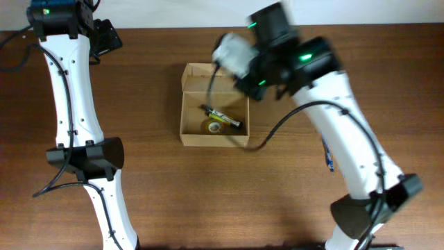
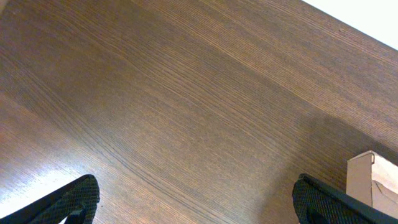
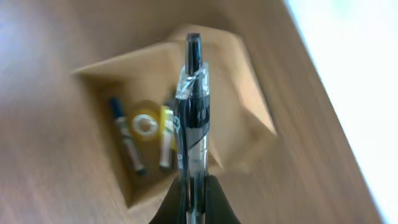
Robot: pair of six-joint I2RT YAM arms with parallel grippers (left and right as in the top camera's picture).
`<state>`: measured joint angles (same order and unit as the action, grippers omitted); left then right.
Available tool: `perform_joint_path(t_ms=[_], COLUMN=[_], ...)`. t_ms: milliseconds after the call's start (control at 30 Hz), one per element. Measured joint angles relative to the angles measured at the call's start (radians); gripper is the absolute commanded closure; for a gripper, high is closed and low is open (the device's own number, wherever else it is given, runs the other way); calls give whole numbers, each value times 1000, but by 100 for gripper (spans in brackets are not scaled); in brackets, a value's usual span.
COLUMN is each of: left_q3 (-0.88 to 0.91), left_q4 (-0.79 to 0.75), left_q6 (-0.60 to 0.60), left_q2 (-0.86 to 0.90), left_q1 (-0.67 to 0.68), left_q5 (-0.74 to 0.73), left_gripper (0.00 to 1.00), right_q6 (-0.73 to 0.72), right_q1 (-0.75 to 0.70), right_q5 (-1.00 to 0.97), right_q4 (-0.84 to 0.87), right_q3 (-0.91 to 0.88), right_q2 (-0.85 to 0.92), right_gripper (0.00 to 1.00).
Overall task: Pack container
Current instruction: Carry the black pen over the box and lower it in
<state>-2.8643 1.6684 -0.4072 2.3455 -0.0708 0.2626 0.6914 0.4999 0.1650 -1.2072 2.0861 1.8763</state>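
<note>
The pen points at an angle, so the robot's right gripper should next turn it in line with the box's sides and lower it beside the tape roll (image 3: 148,118) and blue-capped marker.
The container (image 1: 212,106), a tan cardboard box with its flap open, sits mid-table. Inside lie a tape roll (image 3: 144,124), a dark-capped marker (image 3: 124,142) and a yellow-banded marker (image 3: 165,134). My right gripper (image 3: 194,198) is shut on a black and clear pen (image 3: 193,109), which points across the box's far side, by the flap (image 3: 242,106). In the overhead view my right arm (image 1: 274,52) hangs over the box's far right corner and hides that gripper. My left gripper (image 2: 199,208) is open above bare table at the far left (image 1: 105,36), well away from the box corner (image 2: 372,179).
A blue pen (image 1: 327,158) lies on the table to the right, partly behind my right arm. A dark cable (image 1: 263,139) loops beside the box's right wall. The table's far edge runs close behind both wrists.
</note>
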Motion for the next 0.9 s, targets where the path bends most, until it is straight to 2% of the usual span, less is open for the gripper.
perform_joint_path(t_ms=[133, 267, 500, 700, 733, 767, 800, 900], left_q3=[0, 0, 0, 0, 0, 0, 0, 0], left_q4=[0, 0, 0, 0, 0, 0, 0, 0], left_q6=[0, 0, 0, 0, 0, 0, 0, 0], left_q2=[0, 0, 0, 0, 0, 0, 0, 0], left_q1=[0, 0, 0, 0, 0, 0, 0, 0], left_q5=[0, 0, 0, 0, 0, 0, 0, 0], left_gripper=[0, 0, 0, 0, 0, 0, 0, 0], right_q6=[122, 179, 204, 206, 205, 196, 200, 163], right_q1=[79, 108, 110, 109, 109, 109, 109, 109], right_q5=[12, 21, 21, 32, 39, 45, 48, 39], right_q4=[-2, -3, -10, -18, -19, -19, -19, -14], right_q3=[-1, -2, -9, -9, -9, -9, -9, -8], right_q2=[69, 189, 379, 469, 477, 482, 485, 486], right_gripper=[96, 96, 96, 96, 78, 51, 43, 35])
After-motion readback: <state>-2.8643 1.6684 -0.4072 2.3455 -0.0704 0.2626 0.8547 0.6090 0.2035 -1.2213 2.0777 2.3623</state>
